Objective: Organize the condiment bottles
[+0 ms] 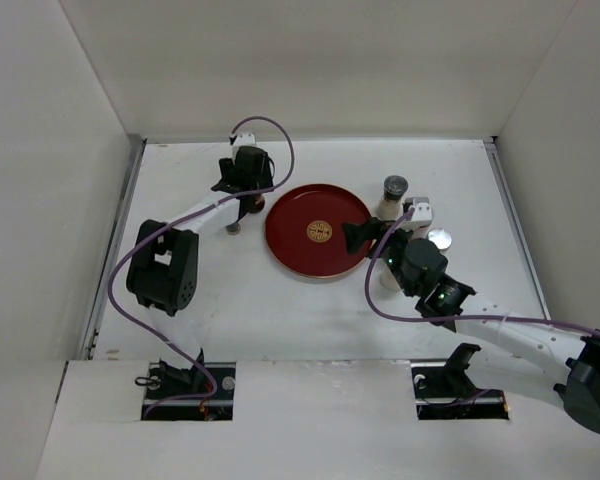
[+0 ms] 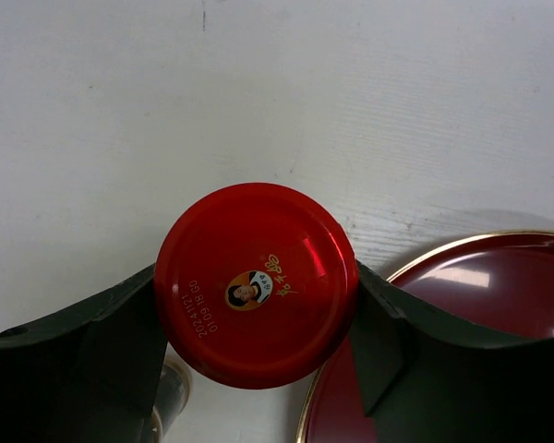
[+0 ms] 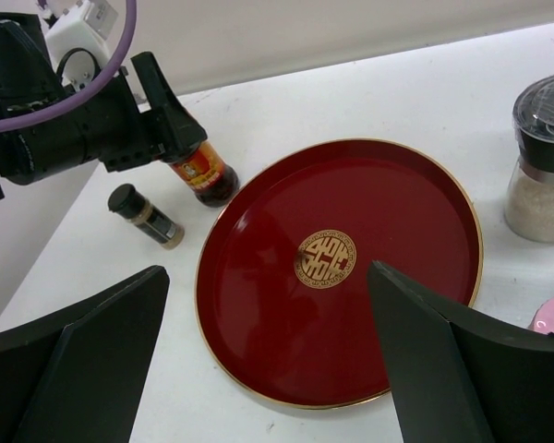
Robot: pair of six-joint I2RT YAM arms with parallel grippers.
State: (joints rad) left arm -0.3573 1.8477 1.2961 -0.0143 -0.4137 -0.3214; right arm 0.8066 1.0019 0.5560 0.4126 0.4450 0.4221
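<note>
My left gripper holds the bottle and should carry it across the red dish's rim to the dish's empty upper left part in the top view, and let go of the cap.
A dark bottle with a red cap (image 2: 256, 284) stands just left of the round red dish (image 1: 292, 240). My left gripper (image 2: 256, 305) is over it, its two black fingers pressed against opposite sides of the cap. From the right wrist the same bottle (image 3: 203, 175) shows under the left gripper (image 3: 171, 129). A small black-capped shaker (image 3: 148, 217) stands beside it on the table. My right gripper (image 3: 268, 277) hangs open above the dish (image 3: 258, 314), holding nothing. A pale grinder with a grey cap (image 3: 543, 161) stands right of the dish.
Right of the dish (image 2: 480, 295) stand the grinder (image 1: 394, 195), a silver-capped bottle (image 1: 440, 240) and a white and pink item (image 1: 421, 212). Another pale bottle (image 1: 389, 276) is partly hidden under the right arm. White walls enclose the table on three sides.
</note>
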